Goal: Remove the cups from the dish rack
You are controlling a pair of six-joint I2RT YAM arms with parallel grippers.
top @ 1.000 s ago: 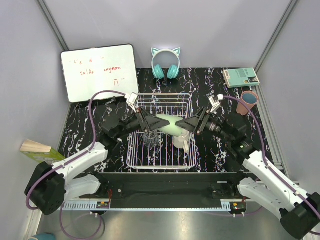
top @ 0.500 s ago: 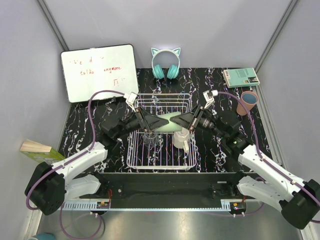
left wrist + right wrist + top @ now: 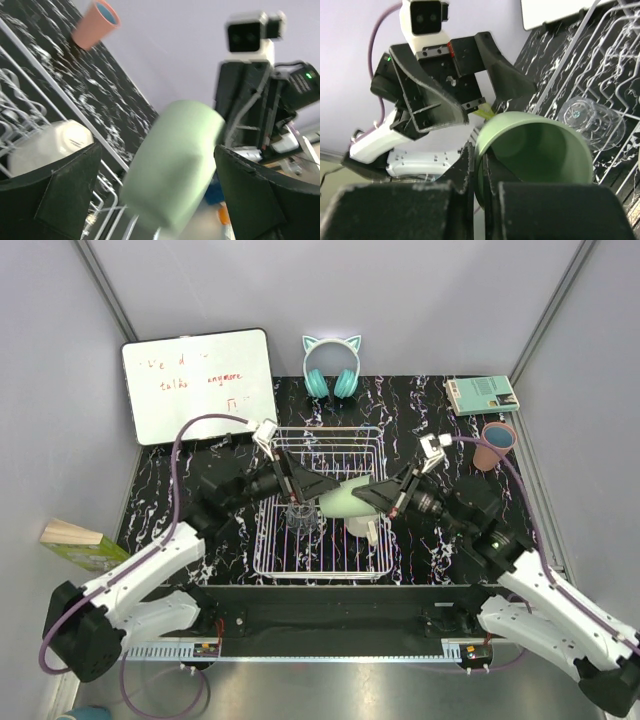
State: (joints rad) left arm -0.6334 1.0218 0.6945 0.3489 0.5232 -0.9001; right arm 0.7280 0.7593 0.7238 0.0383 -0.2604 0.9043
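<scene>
The salmon-pink cup's opening lies outward and right of my right gripper in the top view, so I need to swing over, turn fingers-down, lower and release inside.
A sage-green cup [image 3: 343,499] hangs on its side above the white wire dish rack [image 3: 262,540]. My right gripper [image 3: 380,497] is shut on its rim, one finger inside the cup [image 3: 540,150] and one outside. To the cup's left, my left gripper [image 3: 312,485] stands open, its fingers [image 3: 75,185] apart on either side of the cup [image 3: 172,160] without touching it. A clear glass [image 3: 300,515] and a cream-white mug [image 3: 366,525] remain in the rack. A salmon-pink cup [image 3: 495,443] with a blue inside stands on the table at the right.
A whiteboard [image 3: 198,383] leans at the back left, and teal cat-ear headphones [image 3: 331,365] lie behind the rack. A teal book [image 3: 482,394] lies at the back right. A green book [image 3: 80,542] sits off the table's left edge.
My right gripper closed on the green cup's rim and has drawn slightly toward the front. My left gripper, which held the cup, opened and let it go.
</scene>
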